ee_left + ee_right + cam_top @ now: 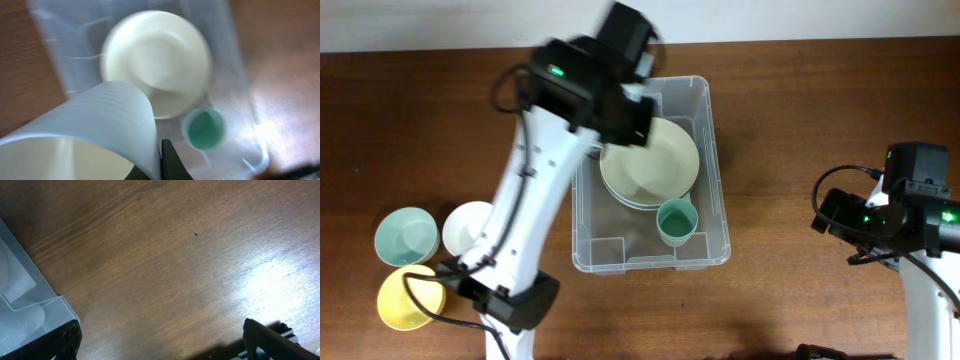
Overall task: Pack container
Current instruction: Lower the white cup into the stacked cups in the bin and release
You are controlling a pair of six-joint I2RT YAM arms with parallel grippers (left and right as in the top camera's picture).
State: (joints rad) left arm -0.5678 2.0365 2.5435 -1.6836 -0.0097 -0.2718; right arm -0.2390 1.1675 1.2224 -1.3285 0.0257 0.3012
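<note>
The empty green cup [205, 128] is below my left gripper and to its right in the overhead view, so I will move across, lower the ribbed cup [100, 120] into it and let go.
The container [715, 150], a large clear tub, stands mid-table holding stacked cream plates [650, 160] and a small green cup [677, 222]. My left arm [582, 85] reaches over its back-left corner and hides its own fingers in the overhead view. In the left wrist view my left gripper [158, 164] is shut on the wall of a pale blue ribbed cup [100, 120], held above the plates [157, 60] and the green cup [204, 129]. My right gripper [165, 342] is open over bare wood, just right of the container's corner [30, 310].
Left of the tub sit a teal bowl [405, 236], a white bowl [468, 228] and a yellow bowl [408, 297]. The right arm [900, 210] stands at the table's right side, with brown wood between it and the tub.
</note>
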